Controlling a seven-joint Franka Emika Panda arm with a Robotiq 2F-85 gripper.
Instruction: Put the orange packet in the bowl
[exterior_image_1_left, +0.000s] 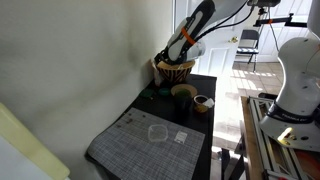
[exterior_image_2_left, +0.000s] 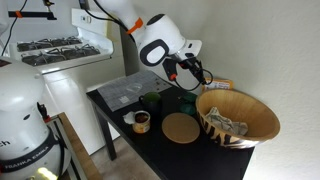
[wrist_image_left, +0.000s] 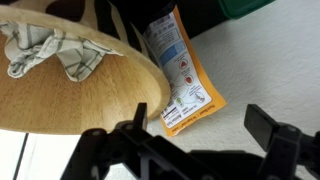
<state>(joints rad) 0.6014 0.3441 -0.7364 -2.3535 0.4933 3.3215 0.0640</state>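
The orange packet's loose end (exterior_image_2_left: 218, 85) (wrist_image_left: 195, 113) is outward and lined up between my gripper's open fingers, so next I should ease my gripper outward toward the wall and close it on that end.
The orange packet (wrist_image_left: 186, 78) lies against a white surface right beside the rim of the tan wooden bowl (wrist_image_left: 90, 95). Its printed white label faces the wrist camera. In an exterior view a bit of orange (exterior_image_2_left: 217, 85) shows behind the bowl (exterior_image_2_left: 262, 108). A crumpled checked cloth (wrist_image_left: 45, 50) lies inside the bowl. My gripper (wrist_image_left: 205, 122) is open and empty, its two fingers apart just short of the packet's lower end, not touching it. In both exterior views the gripper (exterior_image_1_left: 174, 56) (exterior_image_2_left: 192, 70) hovers by the bowl (exterior_image_1_left: 175, 70) at the table's far end, near the wall.
A dark olive mug (exterior_image_1_left: 183, 92), a small cup (exterior_image_1_left: 201, 103) and a round cork disc (exterior_image_2_left: 181, 128) stand on the black table. A grey placemat (exterior_image_1_left: 150, 140) covers the table's other end. The white wall is close behind the bowl.
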